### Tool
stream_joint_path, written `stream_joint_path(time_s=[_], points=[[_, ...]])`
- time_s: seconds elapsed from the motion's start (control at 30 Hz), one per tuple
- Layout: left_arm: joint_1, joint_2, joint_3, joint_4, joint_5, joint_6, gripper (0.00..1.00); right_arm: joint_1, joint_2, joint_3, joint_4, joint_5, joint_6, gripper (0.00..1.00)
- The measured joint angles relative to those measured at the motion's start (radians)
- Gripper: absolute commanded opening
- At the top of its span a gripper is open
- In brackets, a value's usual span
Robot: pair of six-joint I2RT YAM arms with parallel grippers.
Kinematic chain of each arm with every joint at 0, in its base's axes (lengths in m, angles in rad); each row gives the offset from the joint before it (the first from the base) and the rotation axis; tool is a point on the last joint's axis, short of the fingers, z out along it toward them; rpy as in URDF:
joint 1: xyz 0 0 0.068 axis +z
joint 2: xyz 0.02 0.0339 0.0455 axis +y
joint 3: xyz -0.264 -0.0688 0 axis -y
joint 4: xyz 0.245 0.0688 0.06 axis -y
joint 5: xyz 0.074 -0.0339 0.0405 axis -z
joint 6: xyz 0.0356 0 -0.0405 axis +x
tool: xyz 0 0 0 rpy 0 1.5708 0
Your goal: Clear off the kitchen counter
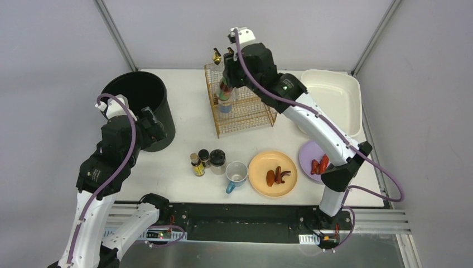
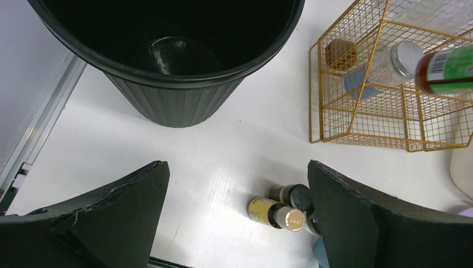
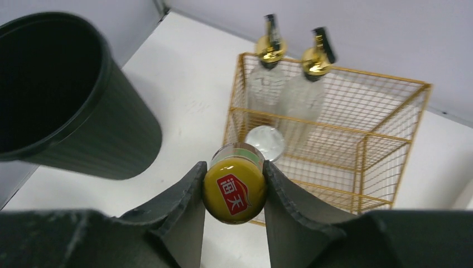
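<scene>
The robot will move its right gripper over to the gripper's right in the top view, go down and let go in the rack's empty section beside the jar [image 1: 243, 105], which lies below.
The white kitchen counter [image 1: 184, 111] holds three small bottles [image 1: 207, 162], a white mug [image 1: 236, 174], an orange plate [image 1: 256, 173] with brown food and a purple plate [image 1: 308, 152] with red food. My right gripper [image 3: 234, 187] is shut on a yellow-capped bottle [image 3: 234, 190] and holds it above the gold wire rack [image 1: 245, 114]; the bottle shows in the top view [image 1: 225, 92]. My left gripper [image 2: 237, 184] is open and empty, above the counter between the black bin [image 2: 167, 56] and the small bottles [image 2: 281, 207].
The black bin [image 1: 139, 109] stands at the back left. The gold rack [image 3: 357, 139] holds two pump bottles [image 3: 290, 72] and a jar [image 3: 265, 142]. A cream tub [image 1: 334, 97] sits at the back right. A black rail [image 1: 245, 215] runs along the front edge.
</scene>
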Motion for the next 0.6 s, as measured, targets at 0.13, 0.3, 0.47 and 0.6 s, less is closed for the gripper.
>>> stream_joint_path(time_s=[0.13,0.3,0.47,0.6], points=[[0.000,0.008,0.000,0.003,0.000,0.000,1.00,-0.074,-0.002,0.008,-0.003,0.003,-0.005,0.00],[0.000,0.011,0.000,0.007,0.000,0.000,0.99,-0.145,-0.002,0.008,-0.014,-0.002,-0.013,0.00],[0.000,0.012,0.000,0.015,0.000,0.000,1.00,-0.200,0.024,0.043,-0.013,-0.010,-0.014,0.00],[0.000,0.012,0.000,0.014,0.000,0.005,1.00,-0.226,0.056,0.062,-0.003,-0.014,-0.013,0.00]])
